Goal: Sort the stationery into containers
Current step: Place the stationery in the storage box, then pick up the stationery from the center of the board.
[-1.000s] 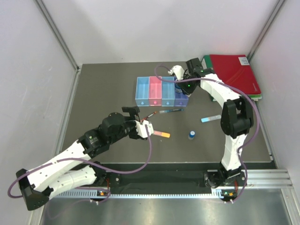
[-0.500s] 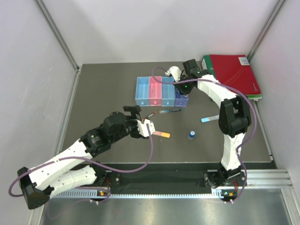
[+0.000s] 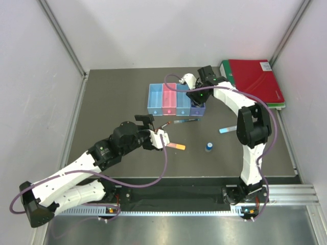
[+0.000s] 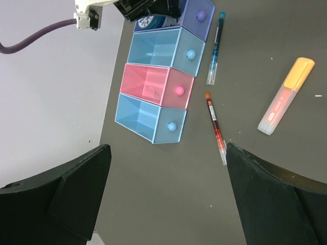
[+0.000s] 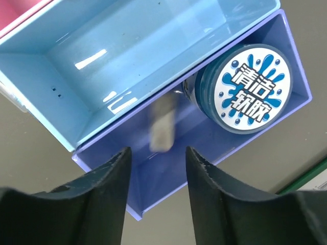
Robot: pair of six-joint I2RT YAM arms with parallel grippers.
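Next, my left gripper swings to the right in the top view and lowers around the tiny bottle's blue cap (image 3: 209, 145), because the tiny bottle stands outside the bins.
The containers are a joined row of bins: light blue (image 3: 154, 99), pink (image 3: 169, 99), light blue (image 3: 183, 101) and purple (image 3: 197, 108). My right gripper (image 5: 157, 158) hangs open over the purple bin (image 5: 168, 173). A blurred pale tag (image 5: 163, 125) is loose below its jaws, inside that bin, beside the round blue jar (image 5: 250, 88). My left gripper (image 4: 167, 168) is open and empty above the table. A red pen (image 4: 214, 125) lies just off its right finger, with a pink-orange bar (image 4: 285, 95) and a dark pen (image 4: 216, 46) beyond.
A light blue bar (image 3: 229, 129) and a tiny blue-capped bottle (image 3: 209, 147) lie on the table right of centre. Red and green binders (image 3: 255, 81) are stacked at the back right corner. White walls enclose the table on three sides.
My right gripper has opened above the purple bin and the pale tag has dropped from it. It also shifted slightly left. The left arm has barely moved.
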